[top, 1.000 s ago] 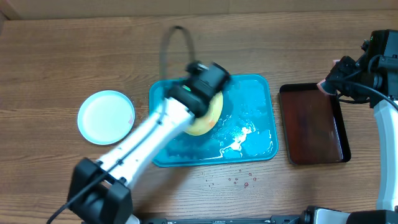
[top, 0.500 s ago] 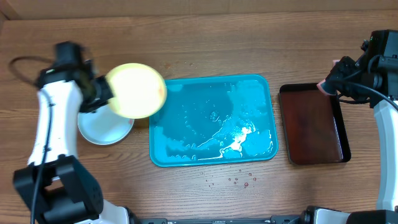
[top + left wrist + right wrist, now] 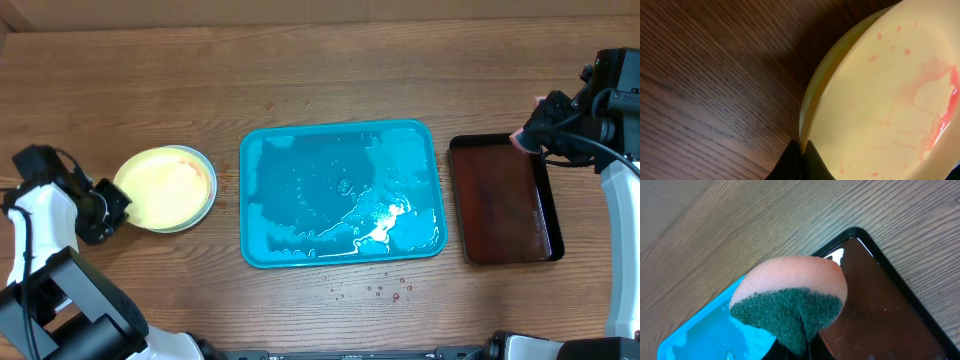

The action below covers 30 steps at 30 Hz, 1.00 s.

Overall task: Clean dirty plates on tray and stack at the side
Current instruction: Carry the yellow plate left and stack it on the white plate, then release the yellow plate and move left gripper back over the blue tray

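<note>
My right gripper will next move back and down onto the bottom of the dark red-brown tray to let go of the pink sponge, because the turquoise tray is empty of plates.
A pale yellow-green plate (image 3: 166,186) with faint red smears is held just above the light blue plate left of the turquoise tray (image 3: 340,190). My left gripper (image 3: 110,208) is shut on the plate's left rim; the wrist view shows the plate (image 3: 890,100) and the jaws (image 3: 802,150) pinching its edge. The tray is wet and holds no plates. My right gripper (image 3: 530,135) is shut on a pink sponge with a green scouring face (image 3: 790,302), held above the dark red-brown tray (image 3: 505,200). A light blue plate rim peeks out under the yellow plate.
Small red droplets (image 3: 385,290) dot the table in front of the turquoise tray. The dark red-brown tray (image 3: 875,300) stands right of it, close to the right arm. Wood table (image 3: 330,70) extends behind both trays.
My left gripper carried the yellow-green plate off the turquoise tray, swung it left and is lowering it onto the light blue plate. The right arm has not moved.
</note>
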Motion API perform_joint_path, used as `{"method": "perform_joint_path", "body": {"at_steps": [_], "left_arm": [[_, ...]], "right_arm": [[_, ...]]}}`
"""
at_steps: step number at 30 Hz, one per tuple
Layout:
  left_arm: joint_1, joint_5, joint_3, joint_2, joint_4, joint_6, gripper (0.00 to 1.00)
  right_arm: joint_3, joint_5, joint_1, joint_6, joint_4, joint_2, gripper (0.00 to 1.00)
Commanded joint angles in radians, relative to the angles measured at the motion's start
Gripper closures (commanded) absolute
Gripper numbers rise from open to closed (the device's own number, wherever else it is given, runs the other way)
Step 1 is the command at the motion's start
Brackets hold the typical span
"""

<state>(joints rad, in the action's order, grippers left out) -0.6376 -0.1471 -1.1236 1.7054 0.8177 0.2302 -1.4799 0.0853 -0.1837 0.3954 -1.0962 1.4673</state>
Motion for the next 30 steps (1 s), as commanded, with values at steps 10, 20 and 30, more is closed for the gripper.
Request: {"method": "perform_joint_path", "body": {"at_steps": [10, 20, 30], "left_arm": [[0.034, -0.047, 0.062, -0.031, -0.074, 0.013, 0.59], [0.147, -0.138, 0.021, -0.031, -0.110, -0.063, 0.47], [0.355, -0.123, -0.216, -0.032, 0.066, -0.203, 0.46]], "right_arm": [[-0.008, -0.005, -0.006, -0.003, 0.005, -0.001, 0.96], [-0.008, -0.006, -0.006, -0.004, -0.018, -0.001, 0.96], [0.008, -0.006, -0.006, -0.165, -0.078, 0.081, 0.96]]}}
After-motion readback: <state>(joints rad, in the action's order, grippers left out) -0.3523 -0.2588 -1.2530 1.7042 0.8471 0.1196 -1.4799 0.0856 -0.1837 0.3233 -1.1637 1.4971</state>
